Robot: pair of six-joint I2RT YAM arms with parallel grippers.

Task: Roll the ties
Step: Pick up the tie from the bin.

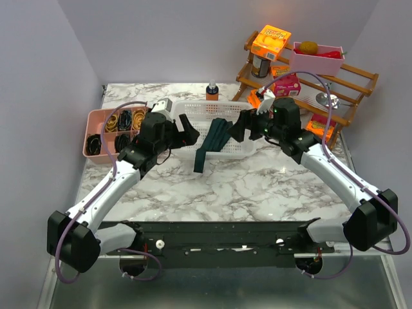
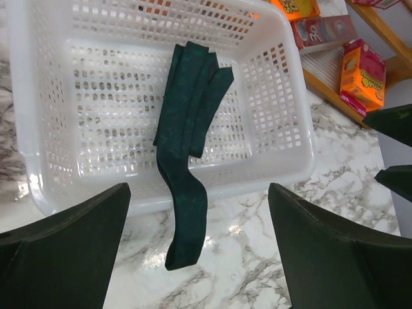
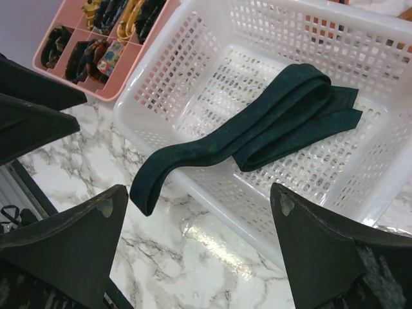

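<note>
The left gripper moves back and down past the basket's near rim, around the tie's hanging end (image 1: pixel 199 163) next, since that end sticks out clear of the basket (image 1: pixel 193 109).
The dark teal tie (image 1: pixel 212 140) lies folded in the white basket (image 1: pixel 193 109), with one end hanging over the near rim onto the marble. It shows in the left wrist view (image 2: pixel 190 135) and in the right wrist view (image 3: pixel 257 129). My left gripper (image 1: pixel 185 132) is open and empty at the basket's left side, its fingers (image 2: pixel 71 251) wide apart. My right gripper (image 1: pixel 239 129) is open and empty at the basket's right side, its fingers (image 3: pixel 322 251) wide apart. Neither touches the tie.
A pink divided tray (image 1: pixel 92 132) with rolled ties stands at the left. A wooden rack (image 1: pixel 351 84) with boxes and a pink bin stands at the back right. A small bottle (image 1: pixel 212 90) stands behind the basket.
</note>
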